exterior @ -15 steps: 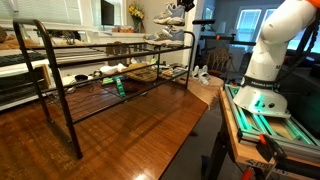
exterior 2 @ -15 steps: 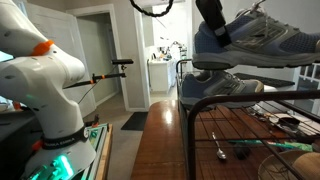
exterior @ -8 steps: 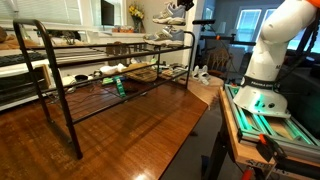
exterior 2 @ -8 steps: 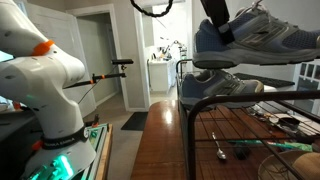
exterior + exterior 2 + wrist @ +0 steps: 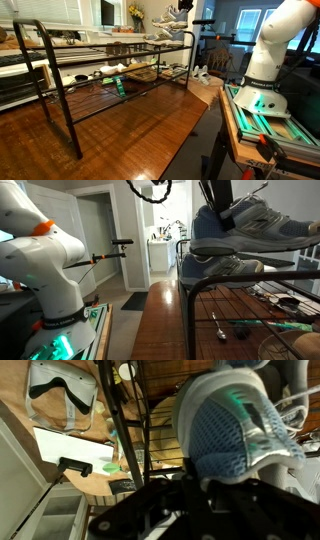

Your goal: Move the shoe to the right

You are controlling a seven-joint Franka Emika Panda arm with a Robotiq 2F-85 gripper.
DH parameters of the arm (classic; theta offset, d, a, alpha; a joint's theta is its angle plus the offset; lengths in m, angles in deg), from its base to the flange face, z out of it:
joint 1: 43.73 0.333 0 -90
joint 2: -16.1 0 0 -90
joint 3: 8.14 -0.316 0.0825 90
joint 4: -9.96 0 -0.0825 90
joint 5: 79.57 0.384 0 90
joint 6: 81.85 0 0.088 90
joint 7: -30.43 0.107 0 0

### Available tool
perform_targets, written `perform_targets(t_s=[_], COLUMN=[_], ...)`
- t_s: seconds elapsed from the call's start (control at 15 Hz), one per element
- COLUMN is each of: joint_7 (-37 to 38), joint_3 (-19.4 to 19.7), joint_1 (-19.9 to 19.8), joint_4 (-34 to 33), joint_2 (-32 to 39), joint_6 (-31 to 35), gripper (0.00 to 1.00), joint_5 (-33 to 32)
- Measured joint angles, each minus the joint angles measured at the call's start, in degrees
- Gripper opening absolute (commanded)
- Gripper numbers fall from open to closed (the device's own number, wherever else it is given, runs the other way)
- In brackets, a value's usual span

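Note:
To get the shoe onto the rack top's end beside the second sneaker, my gripper should lower the shoe first, then release it.
The shoe (image 5: 255, 230), a grey-blue mesh sneaker with a pale sole, hangs in the air above the end of the black wire rack (image 5: 190, 290). My gripper (image 5: 222, 215) is shut on its heel collar from above. In an exterior view the shoe (image 5: 170, 16) is small, above the far end of the rack (image 5: 90, 75), with the gripper (image 5: 186, 8) on it. In the wrist view the shoe (image 5: 235, 425) fills the upper right, above the dark jaws (image 5: 200, 495). A second similar sneaker (image 5: 220, 268) rests on the rack top just below.
The rack stands on a wooden table (image 5: 130, 140). A green object (image 5: 119, 86) and other small items lie on its lower shelf. A white VR headset lies on the table by the rack. The robot base (image 5: 265, 70) stands on a separate stand beside the table.
The gripper has shifted slightly down and to the right with the shoe; the shoe's toe now tips a little lower.

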Motion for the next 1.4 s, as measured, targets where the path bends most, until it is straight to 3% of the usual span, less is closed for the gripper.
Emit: perform_targets(t_s=[1.13,1.2,1.27,1.4], joint_7=[-1.8,-1.8,-1.8,-1.8], joint_3=[0.3,0.2,0.2,0.1], joint_1=[0.3,0.3,0.3,0.3], joint_4=[3.4,3.5,3.6,3.6], joint_2=[4.0,4.2,4.2,4.2], joint_6=[2.6,3.0,3.3,3.5], gripper=[0.03,0.36,0.38,0.52], joint_5=[-6.2,-6.3,-6.5,-6.6])
